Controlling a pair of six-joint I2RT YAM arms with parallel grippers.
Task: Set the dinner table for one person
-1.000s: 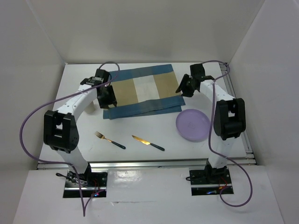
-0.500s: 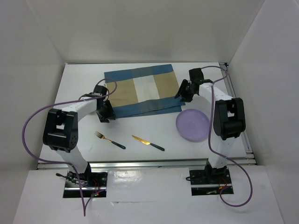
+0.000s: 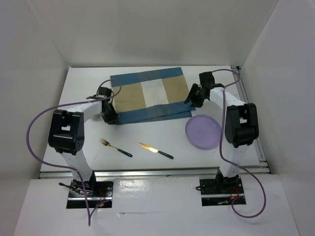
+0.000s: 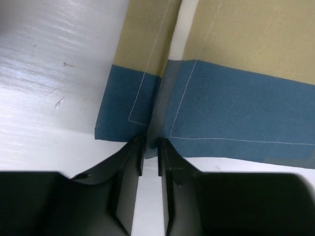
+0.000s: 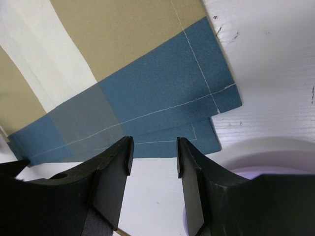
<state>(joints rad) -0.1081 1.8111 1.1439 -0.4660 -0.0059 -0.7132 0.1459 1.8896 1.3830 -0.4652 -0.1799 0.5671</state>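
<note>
I need to move my right gripper to the right in the wrist view next, and down to the upper blue layer's corner [image 3: 194, 108] [image 5: 230, 102], which is outside its open fingers.
The blue, beige and white striped placemat [image 3: 147, 98] lies partly doubled over at the back middle of the white dinner table [image 3: 147, 135]. My left gripper [image 3: 109, 114] is at its near left corner. In the left wrist view the jaws [image 4: 150, 147] are almost closed, pinching a raised fold of the blue border [image 4: 236, 113]. My right gripper [image 3: 194, 98] hovers open over the near right corner. In the right wrist view [image 5: 153, 147] its fingers are wide apart above the overlapping blue layers [image 5: 147, 93], holding nothing.
A purple plate [image 3: 203, 132] sits right of the placemat, close to my right gripper; its rim shows in the right wrist view [image 5: 280, 167]. A gold fork [image 3: 115, 147] and a gold knife [image 3: 155, 150] with dark handles lie near the front. Aluminium rails edge the front and right.
My left gripper moved from over the placemat's left side to its near left corner. The left part of the doubled lower edge now lies flatter. My right gripper shifted slightly nearer.
</note>
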